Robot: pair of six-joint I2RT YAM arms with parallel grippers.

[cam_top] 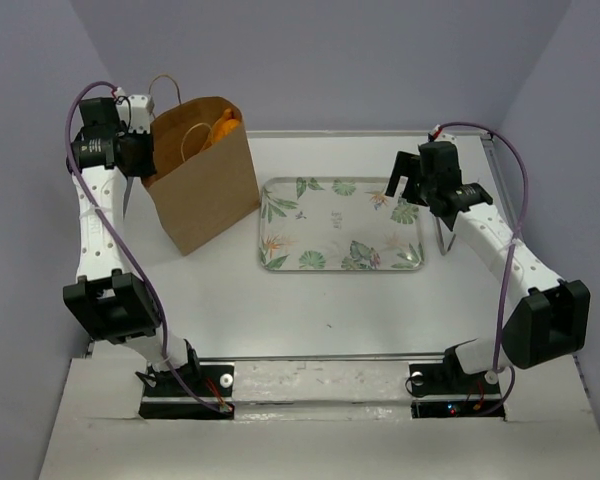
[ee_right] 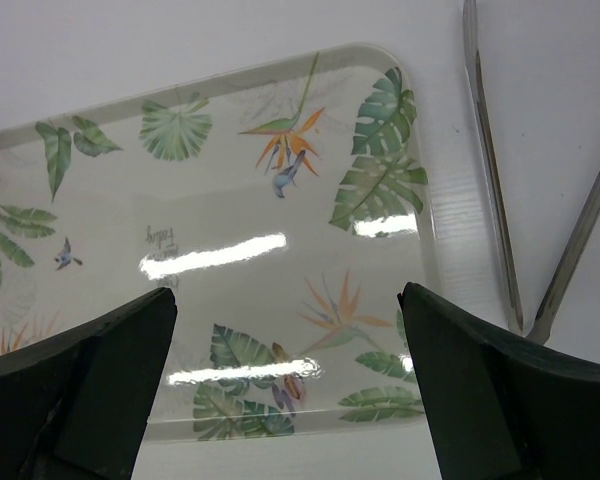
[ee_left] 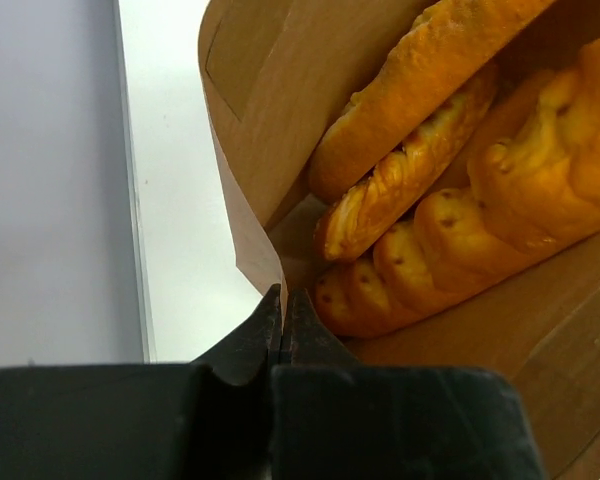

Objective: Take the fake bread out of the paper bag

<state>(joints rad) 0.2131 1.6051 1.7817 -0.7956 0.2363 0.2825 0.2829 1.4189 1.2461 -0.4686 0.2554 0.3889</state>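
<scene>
My left gripper draws the bag's rim back toward the bag's near bottom corner (cam_top: 184, 251) next and releases. The corner lies back of the gripper, and paper hides most bread overhead.
The brown paper bag (cam_top: 205, 185) stands upright at the table's back left, its mouth open. Glossy golden-orange fake bread (cam_top: 225, 127) shows inside the top. In the left wrist view the loaves (ee_left: 460, 230) lie packed together inside the bag (ee_left: 270, 120). My left gripper (cam_top: 146, 163) is at the bag's left rim. Its jaws (ee_left: 283, 300) are shut on the paper edge, just beside the nearest loaf's end. My right gripper (cam_top: 407, 178) hangs open over the right end of the tray, with nothing between its fingers (ee_right: 285, 300).
A glass tray with a leaf and flower print (cam_top: 330, 215) lies in the middle of the table, right of the bag; its right part (ee_right: 110, 215) is under the right gripper. Metal tongs (cam_top: 445, 240) lie just beyond the tray's right edge (ee_right: 490, 170).
</scene>
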